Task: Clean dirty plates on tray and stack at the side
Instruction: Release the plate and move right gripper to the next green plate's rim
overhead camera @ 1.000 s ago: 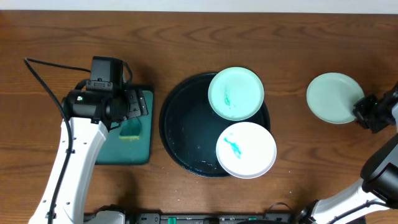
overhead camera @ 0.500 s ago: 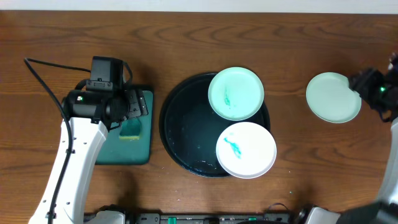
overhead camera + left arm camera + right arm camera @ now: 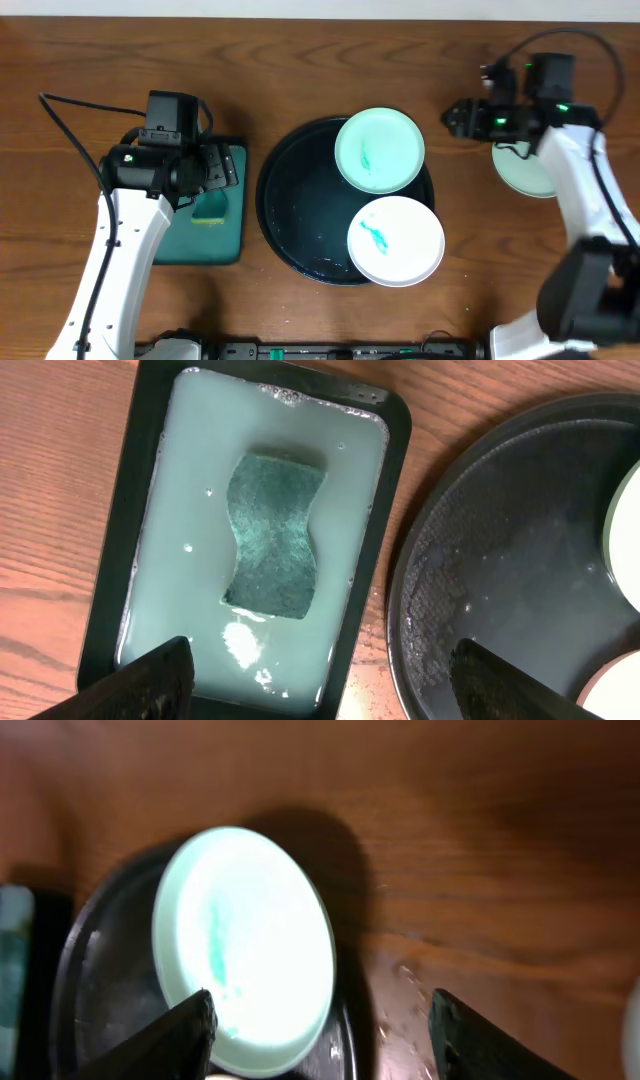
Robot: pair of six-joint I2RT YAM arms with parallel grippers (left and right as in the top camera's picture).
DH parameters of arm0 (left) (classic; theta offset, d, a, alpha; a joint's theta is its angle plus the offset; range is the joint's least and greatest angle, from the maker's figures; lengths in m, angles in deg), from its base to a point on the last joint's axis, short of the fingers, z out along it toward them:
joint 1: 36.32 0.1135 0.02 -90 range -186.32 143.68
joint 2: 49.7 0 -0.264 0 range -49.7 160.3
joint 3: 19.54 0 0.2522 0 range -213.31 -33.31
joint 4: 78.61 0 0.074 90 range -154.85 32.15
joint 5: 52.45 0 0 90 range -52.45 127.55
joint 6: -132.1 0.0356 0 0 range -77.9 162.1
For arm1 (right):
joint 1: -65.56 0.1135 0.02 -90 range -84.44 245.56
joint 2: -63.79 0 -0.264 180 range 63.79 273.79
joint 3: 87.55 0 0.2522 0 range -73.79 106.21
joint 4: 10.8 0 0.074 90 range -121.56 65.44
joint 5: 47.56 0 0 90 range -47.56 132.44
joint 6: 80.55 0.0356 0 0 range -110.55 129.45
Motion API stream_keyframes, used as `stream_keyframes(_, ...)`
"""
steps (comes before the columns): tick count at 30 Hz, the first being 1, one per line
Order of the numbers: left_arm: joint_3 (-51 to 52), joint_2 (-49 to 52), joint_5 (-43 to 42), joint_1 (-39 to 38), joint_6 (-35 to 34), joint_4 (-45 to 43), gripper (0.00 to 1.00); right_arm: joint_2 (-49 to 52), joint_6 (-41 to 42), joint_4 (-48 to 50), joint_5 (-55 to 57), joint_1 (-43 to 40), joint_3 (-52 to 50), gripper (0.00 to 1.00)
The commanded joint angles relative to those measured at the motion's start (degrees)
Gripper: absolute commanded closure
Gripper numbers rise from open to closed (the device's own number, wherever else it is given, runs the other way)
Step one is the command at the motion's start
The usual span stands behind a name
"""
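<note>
The green sponge should be between the open fingers of my left gripper next, as I lower the gripper into the green tray.
The round black tray (image 3: 290,210) holds two plates. A mint plate (image 3: 379,150) with a teal smear lies on its far right rim, and a white plate (image 3: 396,240) with a teal smear on its near right. A second mint plate (image 3: 530,175) lies on the table at the right, partly under my right arm. My right gripper (image 3: 452,118) is open and empty, above the table between the two mint plates. In the right wrist view it (image 3: 325,1040) hangs over the smeared mint plate's (image 3: 245,950) right edge. My left gripper (image 3: 225,168) is open and empty above the green tray.
A small dark green rectangular tray (image 3: 110,560) holds pale soapy water and a green sponge (image 3: 272,535); it lies just left of the black tray's rim (image 3: 400,590). The left gripper (image 3: 320,690) is spread wide over its far end. A cable runs at the far left (image 3: 60,115).
My right arm has swung from the table's right edge up and left, over the side mint plate, toward the black tray. The left arm and all plates have not moved.
</note>
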Motion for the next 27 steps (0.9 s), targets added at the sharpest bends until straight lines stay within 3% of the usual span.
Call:
stream_keyframes(1, -0.15, -0.55, 0.24, -0.13, -0.52, 0.37, 0.18, 5.6, -1.44, 2.64, -1.46, 2.84, -0.31, 0.35)
stream_keyframes(17, -0.15, -0.55, 0.26, -0.13, -0.52, 0.55, 0.18, 18.43, 5.07, 11.78, -2.12, 8.07, -0.31, 0.4)
stream_keyframes(22, -0.15, -0.55, 0.24, -0.13, -0.52, 0.57, 0.18, 18.56, 6.8, 12.68, -1.29, 8.07, -0.31, 0.57)
stream_keyframes(25, -0.15, -0.55, 0.24, -0.13, -0.52, 0.72, 0.18, 18.56, 7.82, 12.83, -1.29, 8.02, -0.31, 0.79)
stream_keyframes(27, -0.15, -0.55, 0.24, -0.13, -0.52, 0.72, 0.18, 18.56, 8.68, 12.81, -1.31, 8.02, -0.31, 0.85)
